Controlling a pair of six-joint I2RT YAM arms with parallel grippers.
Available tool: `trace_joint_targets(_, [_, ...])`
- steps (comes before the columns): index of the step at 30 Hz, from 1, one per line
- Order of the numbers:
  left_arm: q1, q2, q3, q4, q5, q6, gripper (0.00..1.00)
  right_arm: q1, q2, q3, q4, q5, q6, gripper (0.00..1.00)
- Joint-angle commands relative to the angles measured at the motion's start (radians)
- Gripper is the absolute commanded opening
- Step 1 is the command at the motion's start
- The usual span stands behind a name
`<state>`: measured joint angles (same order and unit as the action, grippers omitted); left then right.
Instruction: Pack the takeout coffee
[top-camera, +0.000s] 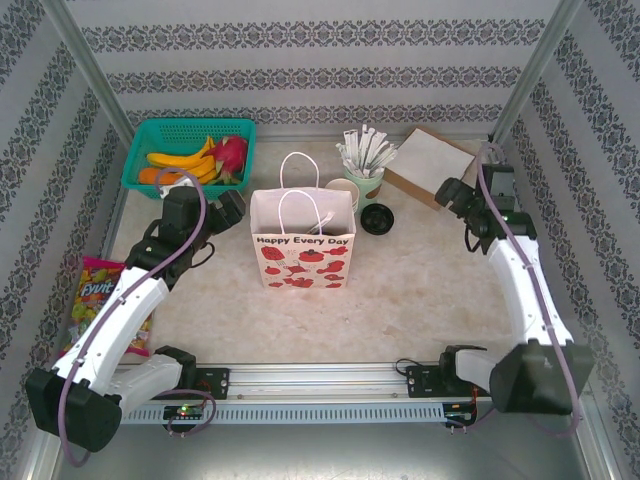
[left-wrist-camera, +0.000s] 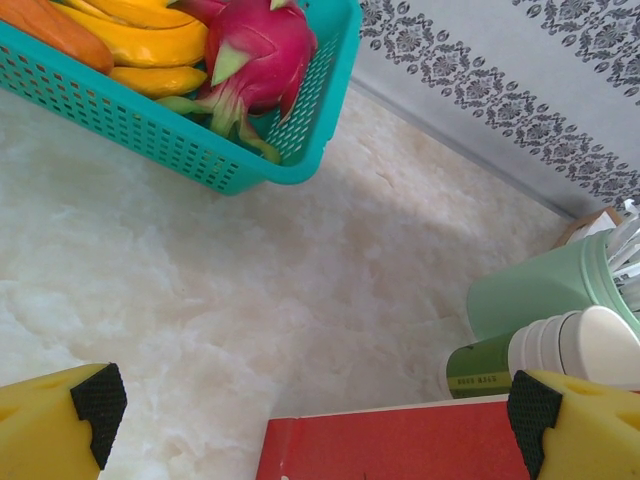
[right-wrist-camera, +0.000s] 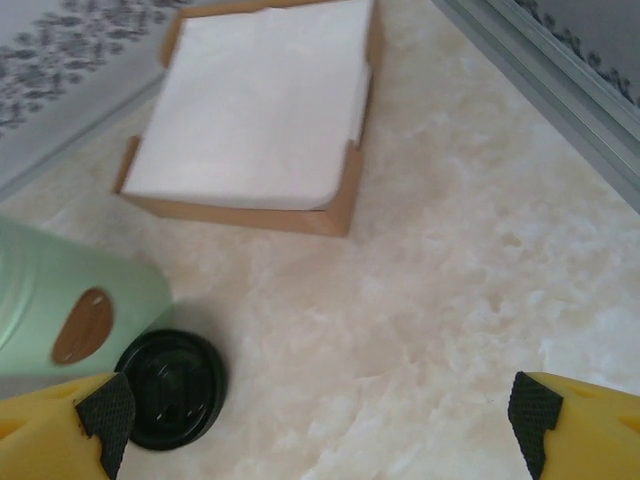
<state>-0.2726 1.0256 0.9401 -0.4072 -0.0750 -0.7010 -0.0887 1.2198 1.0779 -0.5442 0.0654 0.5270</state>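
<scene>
Next, my right gripper lowers outward, fingers astride the napkin box's side (right-wrist-camera: 353, 178) farthest from the mint cup, a thin cardboard edge bordering bare table.
No takeout coffee is in view. The white paper bag (top-camera: 301, 250) with red flowers and "Happy Every Day" stands upright mid-table, and I can see only partly inside it. Its red side (left-wrist-camera: 400, 442) lies just ahead of my left gripper (left-wrist-camera: 315, 425), which is open with nothing between its fingers. That left gripper (top-camera: 228, 208) hovers beside the bag's left edge. A black lid (right-wrist-camera: 170, 388) lies flat on the table right of the bag, also visible from above (top-camera: 377, 218). My right gripper (right-wrist-camera: 315, 425) (top-camera: 452, 195) is open and empty above bare table, right of the lid.
Behind the bag stand a stack of lidless cups (top-camera: 343, 190) (left-wrist-camera: 555, 348) and a mint cup of wrapped sticks (top-camera: 366, 165) (left-wrist-camera: 535, 290) (right-wrist-camera: 70, 310). A napkin box (top-camera: 430, 165) (right-wrist-camera: 255, 110) sits back right, a teal fruit basket (top-camera: 135, 175) (left-wrist-camera: 150, 135) back left, a candy bag (top-camera: 98, 290) at left.
</scene>
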Motion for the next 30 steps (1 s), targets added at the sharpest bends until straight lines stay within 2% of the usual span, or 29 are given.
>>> trace_joint_targets(1, [0.011, -0.025, -0.022, 0.053, -0.003, -0.017, 1.00, -0.047, 0.094, 0.028, 0.035, -0.032, 0.029, 0.95])
trace_joint_targets(3, [0.010, -0.027, -0.026, 0.053, -0.003, -0.019, 1.00, -0.068, 0.165, 0.063, 0.041, -0.070, 0.025, 0.96])
trace_joint_targets(6, [0.010, -0.020, -0.026, 0.052, -0.006, -0.022, 1.00, -0.085, 0.298, 0.157, 0.011, -0.128, 0.069, 0.91])
trace_joint_targets(9, [0.013, -0.008, -0.017, 0.033, -0.013, -0.028, 1.00, -0.085, 0.426, 0.242, 0.017, -0.149, 0.138, 0.85])
trace_joint_targets(11, [0.012, -0.003, -0.017, 0.018, -0.027, -0.039, 1.00, -0.081, 0.522, 0.308, 0.030, -0.178, 0.171, 0.75])
trace_joint_targets(14, [0.014, -0.008, -0.026, 0.013, -0.033, -0.053, 1.00, -0.067, 0.647, 0.430, -0.024, -0.162, 0.176, 0.71])
trace_joint_targets(18, [0.016, -0.016, -0.033, -0.011, -0.045, -0.065, 0.99, -0.053, 0.716, 0.467, -0.008, -0.013, 0.224, 0.58])
trace_joint_targets(20, [0.016, -0.018, -0.037, -0.016, -0.055, -0.069, 1.00, -0.053, 0.745, 0.480, -0.013, 0.016, 0.248, 0.57])
trace_joint_targets(25, [0.017, -0.002, -0.046, 0.006, -0.063, -0.087, 1.00, -0.051, 0.806, 0.506, -0.007, -0.003, 0.255, 0.51])
trace_joint_targets(30, [0.018, 0.043, -0.015, -0.008, -0.074, -0.110, 1.00, -0.051, 0.828, 0.510, -0.001, -0.002, 0.280, 0.38])
